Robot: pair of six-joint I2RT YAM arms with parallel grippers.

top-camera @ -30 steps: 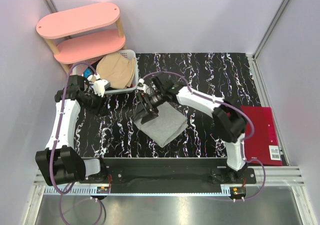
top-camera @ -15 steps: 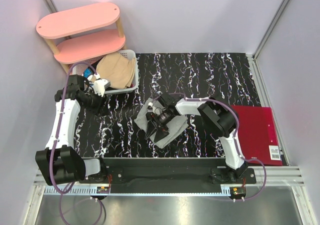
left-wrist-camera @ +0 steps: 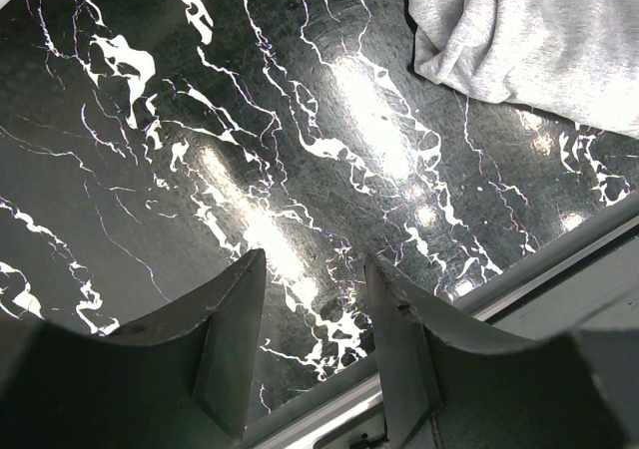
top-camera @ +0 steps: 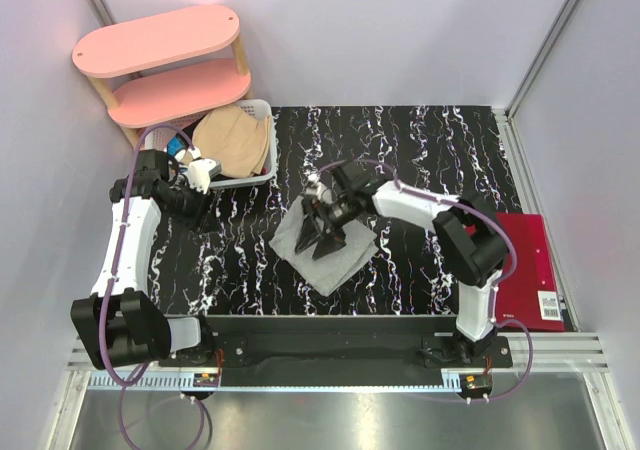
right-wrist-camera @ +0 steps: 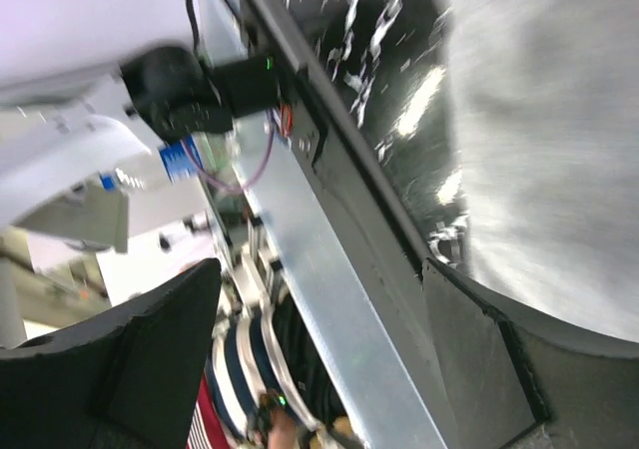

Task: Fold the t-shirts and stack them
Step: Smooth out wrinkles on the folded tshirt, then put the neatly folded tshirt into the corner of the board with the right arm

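Note:
The grey t-shirt's far edge [top-camera: 360, 227] is below the robot's right gripper and to its right in the top view, so the gripper should move that way and down, where bare table is right beside it.
A light heather grey t-shirt [top-camera: 340, 258] lies folded on the black marbled table. My right gripper [top-camera: 323, 238] hovers over its left part, open and empty. In the blurred right wrist view the grey t-shirt [right-wrist-camera: 559, 140] fills the right side, and the right gripper [right-wrist-camera: 310, 359] has its jaws wide apart. A tan-beige t-shirt [top-camera: 235, 138] is heaped in the white basket [top-camera: 250, 178]. My left gripper [top-camera: 200, 215] is open and empty over bare table left of the grey shirt. In the left wrist view the left gripper [left-wrist-camera: 315, 339] is open, and the grey shirt [left-wrist-camera: 529, 40] lies at the top right.
A pink two-tier shelf [top-camera: 165, 65] stands at the back left, behind the basket. A red folder [top-camera: 525, 270] lies at the table's right edge. The metal front rail [left-wrist-camera: 519, 269] runs along the near edge.
My right gripper has moved from the grey shirt's far left corner to over its middle, staying open and empty, and has come down. The left arm has not moved.

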